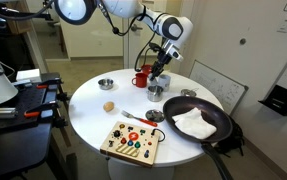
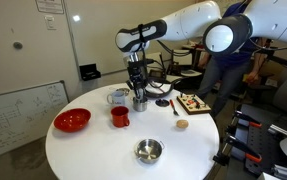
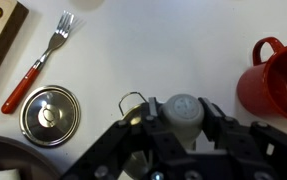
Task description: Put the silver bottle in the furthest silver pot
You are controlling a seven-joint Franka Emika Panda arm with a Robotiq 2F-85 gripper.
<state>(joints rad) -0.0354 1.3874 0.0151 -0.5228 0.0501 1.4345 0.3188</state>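
Note:
The bottle hangs off centre toward the red mug, so next I will turn my gripper a little and move it over the silver pot's opening to let go of the bottle (image 3: 175,106).
My gripper (image 3: 177,112) is shut on the silver bottle (image 3: 175,106), whose round grey cap shows between the fingers in the wrist view. A small silver pot with a wire handle (image 3: 133,100) lies partly hidden under one finger, right beside the bottle. In both exterior views the gripper (image 1: 159,74) (image 2: 138,86) hangs low over that pot (image 1: 155,91) (image 2: 140,102), next to the red mug (image 1: 140,78) (image 2: 120,117) (image 3: 278,80). Another silver pot (image 1: 106,84) (image 2: 148,151) stands apart near the table edge.
A silver lid (image 3: 49,113) (image 1: 155,116) and a red-handled fork (image 3: 38,65) lie near the pot. A black pan with a white cloth (image 1: 223,125), a wooden button board (image 1: 131,142) (image 2: 191,103), a red bowl (image 2: 72,121) and a small handled cup (image 2: 118,97) share the round table.

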